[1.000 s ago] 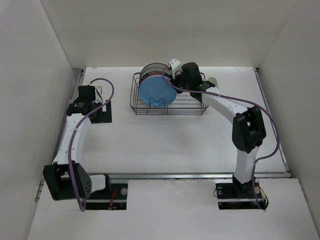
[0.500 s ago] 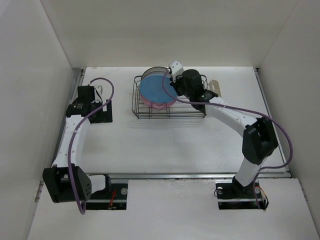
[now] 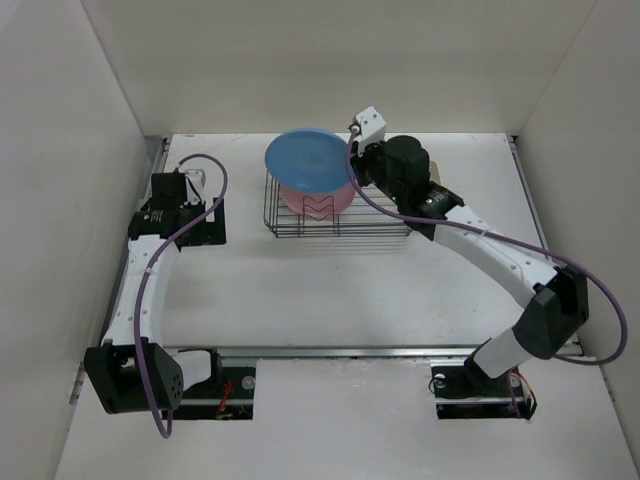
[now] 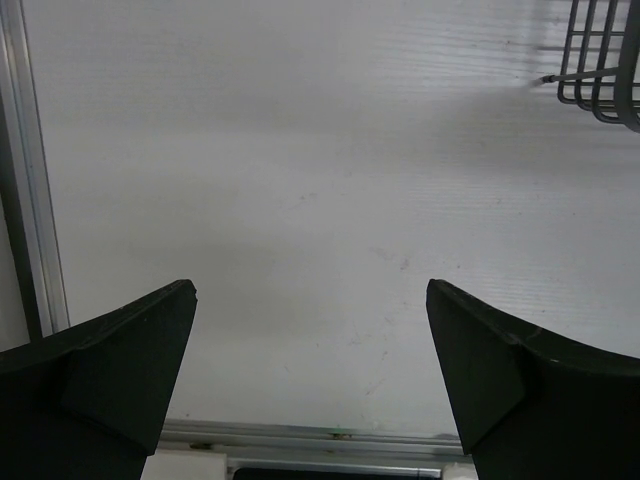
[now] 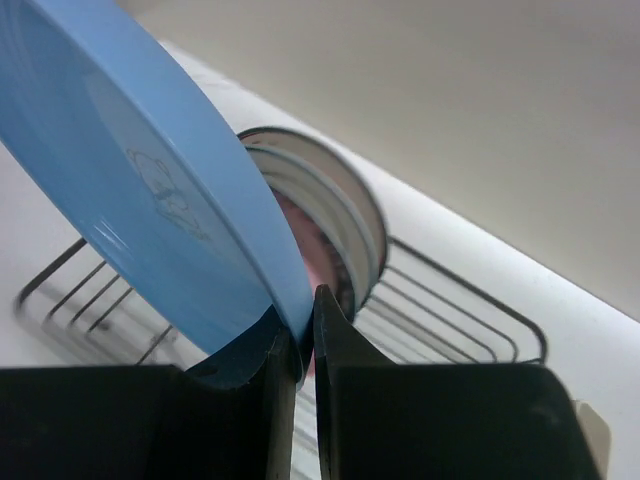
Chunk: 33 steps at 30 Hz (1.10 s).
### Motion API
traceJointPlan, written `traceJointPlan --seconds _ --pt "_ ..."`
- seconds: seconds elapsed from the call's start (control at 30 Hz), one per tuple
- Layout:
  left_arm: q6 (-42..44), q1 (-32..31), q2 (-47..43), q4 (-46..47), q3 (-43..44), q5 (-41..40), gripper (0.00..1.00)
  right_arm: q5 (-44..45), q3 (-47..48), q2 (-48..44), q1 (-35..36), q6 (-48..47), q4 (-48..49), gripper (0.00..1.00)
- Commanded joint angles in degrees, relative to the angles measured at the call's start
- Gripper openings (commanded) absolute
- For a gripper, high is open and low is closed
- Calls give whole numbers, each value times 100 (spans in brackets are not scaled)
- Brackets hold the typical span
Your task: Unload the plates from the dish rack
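My left gripper moves to the right in the top view next, turning on the way, onto the pink plate's nearest rim. That rim faces this gripper's side of the dish rack.
My right gripper is shut on the rim of the blue plate and holds it lifted above the dish rack. In the right wrist view the gripper pinches the blue plate at its edge. The pink plate still stands in the rack, and behind it in the right wrist view stand white plates with dark rims. My left gripper is open and empty at the table's left, over bare table in the left wrist view.
The rack's wire corner shows at the top right of the left wrist view. A metal rail runs along the table's left edge. White walls enclose the table on three sides. The cream holder sits at the rack's right end.
My right gripper has lifted the blue plate up out of its slot in the rack, uncovering the pink plate. The right arm has risen. The left arm has barely moved.
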Motion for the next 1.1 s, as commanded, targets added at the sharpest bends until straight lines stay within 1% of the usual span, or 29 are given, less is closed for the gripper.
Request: traceJointPlan --seconds 0.0,0.03,0.07,0.1,0.13,0.17,0.23,0.27,0.3,0.33,0.4,0.43,0.5,0.53,0.67,0.73,0.77,0.8,0.83,0.87,0.9,0.97,1.0,1.07 --pt "85 33 93 174 287 383 100 -1631 95 -470 39 281 -1103 0" --pt "85 33 173 175 366 541 100 -1983 96 -470 39 281 -1481 0" --pt "137 33 243 175 454 629 100 -2622 96 -470 39 342 -2181 0" --pt "138 33 426 175 663 865 98 -2855 9 -331 39 421 -2484 0" --pt "207 33 533 175 787 867 98 -3040 -70 -269 39 482 -2739 0" --pt "269 33 629 114 919 1163 94 -3190 -193 -216 91 544 -3072 0" --pt "357 33 954 61 1348 1359 91 -3357 -702 -163 91 754 -3128 0" --pt "444 -62 1060 60 1499 1360 89 -3358 -887 -110 91 999 -3076 0" --pt "593 -246 1287 -79 1814 1281 89 -3410 -1228 -110 152 1167 -2771 0" --pt "595 -248 1403 -80 1965 1280 89 -3411 -1379 -110 153 1169 -2768 0" --pt "822 -520 1622 -80 2238 1211 89 -3236 -1643 -110 153 1474 -2331 0" --pt "893 -616 1728 -80 2456 1149 89 -2870 -1827 -110 153 1607 -2215 0" --pt "1025 -871 2044 -80 2651 1149 89 -2612 -1882 -14 153 1766 -2162 0" --pt "1078 -968 2141 24 2739 1096 92 -2611 -1882 56 153 1766 -2162 0" --pt "1297 -1434 2625 332 3073 973 93 -2462 -1829 540 153 1819 -2390 0" --pt "1298 -1706 2862 708 3127 842 93 -2295 -1829 777 153 1889 -2452 11" --pt "1350 -1803 2932 833 3127 841 93 -2181 -1829 778 153 1889 -2452 20" --pt "1351 -1899 3098 964 3127 745 93 -2180 -1829 839 153 1889 -2452 34" --pt "1438 -2048 3187 1079 3127 744 93 -2102 -1829 839 153 1889 -2452 37" --pt "1517 -2206 3432 1158 3327 553 93 -2014 -1829 787 153 1941 -2452 42" --pt "1518 -2208 3434 1159 3329 464 93 -1961 -1829 787 153 1942 -2452 42" --pt "1518 -2322 3811 1159 3688 219 87 -1908 -1829 637 153 1942 -2452 45" --pt "1518 -2392 3916 1159 3802 165 79 -1830 -1829 559 153 1942 -2530 45" --pt "1518 -2445 4145 1159 4040 86 71 -1767 -1829 497 153 1942 -2583 45"
